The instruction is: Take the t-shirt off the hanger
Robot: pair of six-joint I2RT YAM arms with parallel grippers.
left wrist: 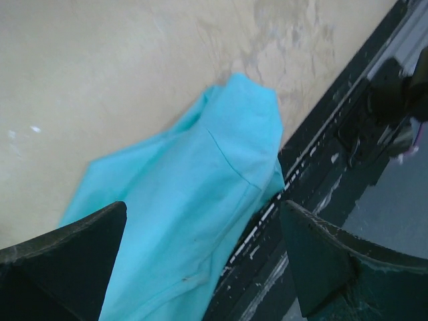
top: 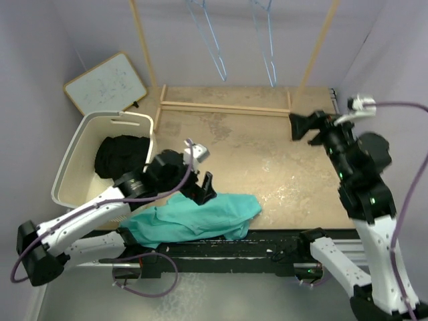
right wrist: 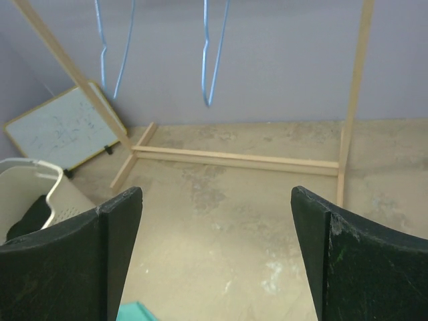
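Note:
The left gripper's fingers are open and empty, so the robot will next lower that gripper onto the t-shirt's crumpled middle (top: 211,218) (left wrist: 187,224), which lies below it toward the black bar.
A teal t-shirt (top: 194,215) lies crumpled on the table at the near edge, off any hanger; it also fills part of the left wrist view (left wrist: 187,214). Two blue wire hangers (top: 215,40) (top: 266,40) hang bare on the wooden rack; they show in the right wrist view too (right wrist: 214,53). My left gripper (top: 204,188) is open and empty just above the shirt's top edge. My right gripper (top: 304,127) is open and empty, held high at the right, facing the rack.
A white laundry basket (top: 80,144) with dark clothes (top: 120,157) stands at the left. A small whiteboard (top: 105,83) leans at the back left. The wooden rack base (top: 224,107) crosses the back of the table. A black rail (top: 254,247) runs along the near edge.

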